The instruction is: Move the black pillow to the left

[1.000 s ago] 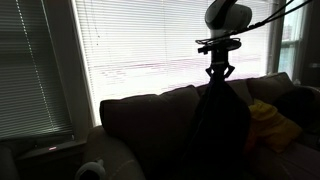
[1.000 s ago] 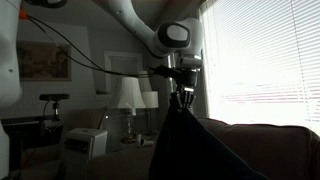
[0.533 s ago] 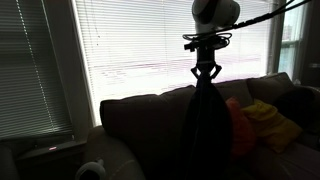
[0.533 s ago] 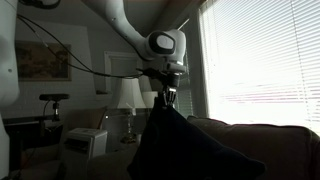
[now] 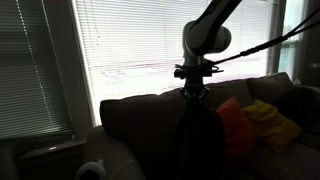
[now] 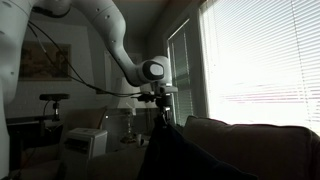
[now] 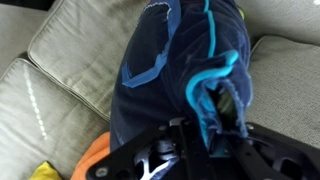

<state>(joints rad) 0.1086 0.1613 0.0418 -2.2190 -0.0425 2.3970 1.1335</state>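
Observation:
The pillow still dangles, so my gripper moves down and away from the red-orange cushion toward the clear sofa seat (image 5: 164, 156) next and releases the pillow's top edge.
The black pillow hangs from my gripper as a dark silhouette in both exterior views (image 5: 198, 135) (image 6: 170, 155), above the sofa. In the wrist view it shows as dark navy cloth with light blue trim (image 7: 170, 70). My gripper (image 5: 194, 92) (image 6: 160, 112) is shut on the pillow's top edge, with bunched blue cloth between the fingers (image 7: 210, 110). The pillow dangles over the sofa seat, in front of the back cushions.
A red-orange cushion (image 5: 232, 125) (image 7: 95, 155) and a yellow cushion (image 5: 268, 122) (image 7: 42, 172) lie on the sofa. The sofa back (image 5: 135, 115) stands before a bright blinded window (image 5: 150, 40). Lamps (image 6: 125, 100) and a stand are behind.
My gripper has carried the hanging pillow sideways along the sofa and a little lower. The red-orange cushion, hidden before, now shows beside it.

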